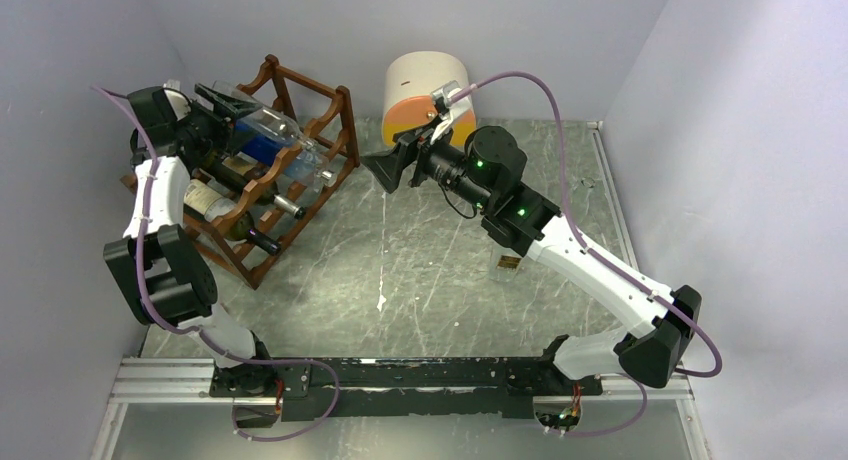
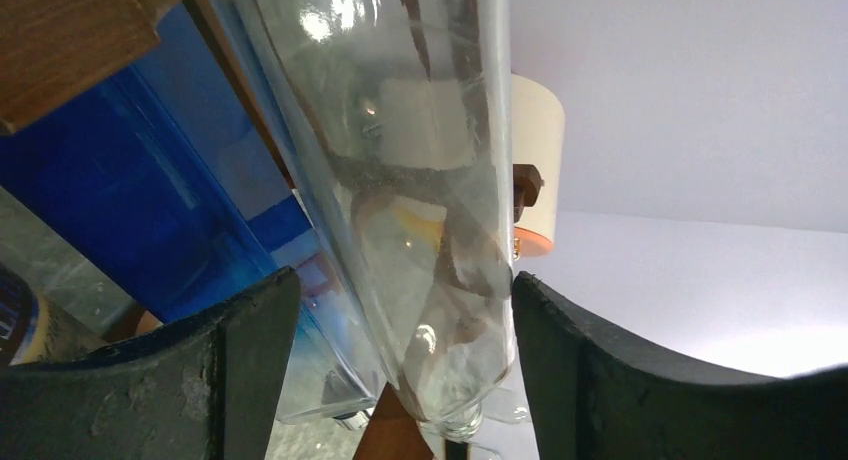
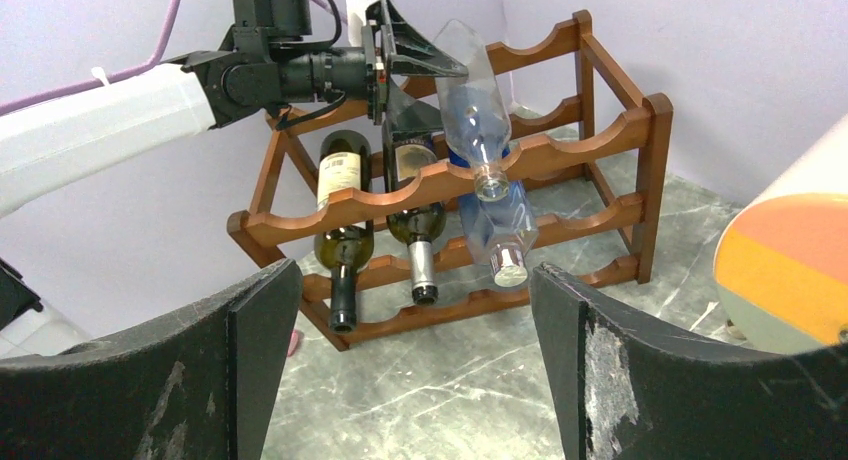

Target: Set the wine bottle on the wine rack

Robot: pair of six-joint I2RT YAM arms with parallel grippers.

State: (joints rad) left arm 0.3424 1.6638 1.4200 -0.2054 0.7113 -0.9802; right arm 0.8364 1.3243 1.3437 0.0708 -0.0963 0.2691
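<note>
Next, my right gripper swings away from the rack (image 1: 335, 115) and down onto the brown-marked clear bottle, since that lies to its right in the top view.
The reddish-brown wine rack (image 1: 335, 115) stands at the far left by the wall; it also shows in the right wrist view (image 3: 600, 140). A clear wine bottle (image 1: 278, 130) lies tilted on its top tier, neck down on the front rail (image 3: 475, 110). My left gripper (image 1: 245, 105) straddles the bottle's base end. In the left wrist view the bottle (image 2: 430, 180) touches the right finger (image 2: 570, 370), with a gap to the left finger (image 2: 250, 360). My right gripper (image 1: 380, 172) is open and empty above the table, facing the rack (image 3: 415, 270).
Two dark bottles (image 3: 340, 210) and a blue-tinted clear bottle (image 3: 505, 230) lie in the lower tiers. A cream-and-orange rounded box (image 1: 425, 90) stands at the back, right of the rack. A clear object with a small brown label (image 1: 508, 264) sits on the marbled table. Walls close in on three sides.
</note>
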